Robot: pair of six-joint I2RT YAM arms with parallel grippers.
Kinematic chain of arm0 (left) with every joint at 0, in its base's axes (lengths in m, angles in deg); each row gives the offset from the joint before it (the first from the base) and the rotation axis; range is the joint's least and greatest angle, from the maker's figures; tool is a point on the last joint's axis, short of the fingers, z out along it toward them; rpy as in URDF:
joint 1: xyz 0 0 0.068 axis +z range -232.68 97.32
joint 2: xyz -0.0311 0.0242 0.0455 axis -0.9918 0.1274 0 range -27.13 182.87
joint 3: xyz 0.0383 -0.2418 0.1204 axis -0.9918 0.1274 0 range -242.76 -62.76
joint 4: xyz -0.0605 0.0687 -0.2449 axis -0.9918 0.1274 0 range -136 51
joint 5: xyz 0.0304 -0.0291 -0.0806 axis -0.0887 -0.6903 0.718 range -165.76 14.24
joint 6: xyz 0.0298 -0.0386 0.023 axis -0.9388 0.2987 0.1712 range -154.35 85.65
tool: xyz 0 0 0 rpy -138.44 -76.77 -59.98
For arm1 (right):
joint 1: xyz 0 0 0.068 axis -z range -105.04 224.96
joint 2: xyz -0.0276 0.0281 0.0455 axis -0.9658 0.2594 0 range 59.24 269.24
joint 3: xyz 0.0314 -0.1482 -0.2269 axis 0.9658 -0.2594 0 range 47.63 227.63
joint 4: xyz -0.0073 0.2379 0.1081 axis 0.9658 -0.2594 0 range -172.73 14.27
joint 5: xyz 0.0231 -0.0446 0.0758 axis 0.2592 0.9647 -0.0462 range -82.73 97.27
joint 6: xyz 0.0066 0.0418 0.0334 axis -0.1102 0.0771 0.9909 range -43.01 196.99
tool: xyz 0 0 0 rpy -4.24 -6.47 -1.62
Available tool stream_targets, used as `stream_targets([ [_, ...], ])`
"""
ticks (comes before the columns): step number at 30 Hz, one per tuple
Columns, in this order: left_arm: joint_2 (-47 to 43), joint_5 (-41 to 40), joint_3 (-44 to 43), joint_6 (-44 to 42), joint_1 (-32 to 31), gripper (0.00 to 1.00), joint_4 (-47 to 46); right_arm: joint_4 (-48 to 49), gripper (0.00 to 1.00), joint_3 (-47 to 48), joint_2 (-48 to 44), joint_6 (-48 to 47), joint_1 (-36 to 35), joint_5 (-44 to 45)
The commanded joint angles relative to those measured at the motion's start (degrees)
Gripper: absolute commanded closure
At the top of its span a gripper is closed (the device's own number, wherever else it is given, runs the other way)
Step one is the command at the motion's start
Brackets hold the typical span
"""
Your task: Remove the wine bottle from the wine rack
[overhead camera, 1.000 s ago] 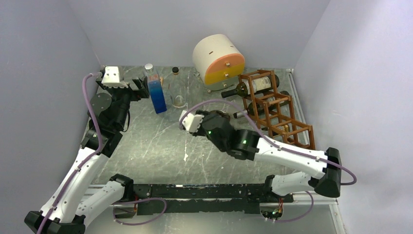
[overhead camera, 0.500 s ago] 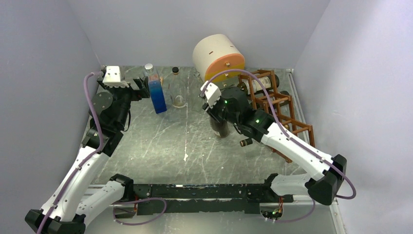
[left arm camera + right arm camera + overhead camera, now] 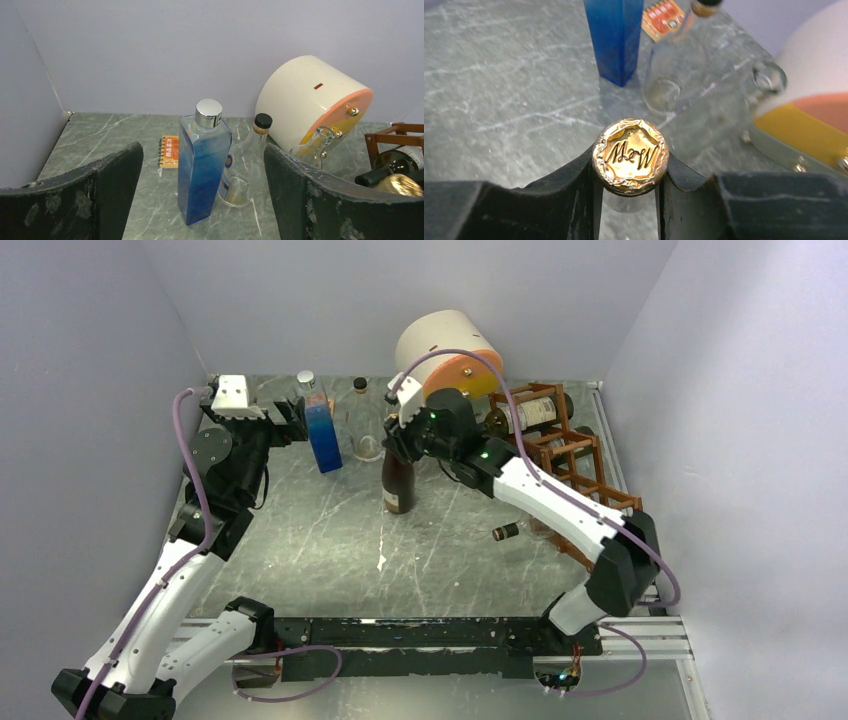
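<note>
I should next move my right gripper to the left in the top view, onto the spot beside the blue bottle, and release there, because the tabletop (image 3: 361,482) (image 3: 601,111) there is bare.
The wine bottle (image 3: 398,483) is dark glass with a gold foil cap (image 3: 630,156). It stands upright at the middle back of the table, clear of the wine rack (image 3: 577,466). My right gripper (image 3: 398,430) is shut on its neck just below the cap, seen from above in the right wrist view (image 3: 629,167). I cannot tell whether its base touches the table. The reddish-brown rack at the back right still holds a white-labelled bottle (image 3: 531,412), and another bottle neck (image 3: 505,532) pokes out lower down. My left gripper (image 3: 291,420) is open and empty at the back left.
A tall blue bottle (image 3: 322,435) and a clear glass bottle (image 3: 366,430) stand just left of the held bottle. A cream and orange drum (image 3: 448,358) lies at the back. A small orange notebook (image 3: 170,151) lies behind the blue bottle. Walls close three sides.
My right arm has carried the wine bottle leftward, away from the rack, and holds it upright. The left arm has not moved.
</note>
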Motion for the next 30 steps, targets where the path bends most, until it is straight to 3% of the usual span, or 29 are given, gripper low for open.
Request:
stream_targets([
  [1, -0.4, 0.1, -1.3, 0.6, -0.2, 0.06, -0.5, 21.2, 1.00, 9.1, 2.6, 1.8, -0.2, -4.0],
  [9, -0.2, 0.1, -1.3, 0.6, -0.2, 0.06, -0.5, 24.5, 1.00, 16.2, 11.9, -1.4, -0.9, -3.6],
  [17, -0.1, -0.4, -1.3, 0.4, -0.2, 0.06, -0.5, 21.9, 1.00, 22.8, 17.8, -1.6, -1.6, -5.4],
  [30, -0.4, -0.5, -1.3, 0.5, -0.2, 0.06, -0.5, 23.6, 1.00, 22.1, 18.9, -1.9, -4.1, -4.7],
])
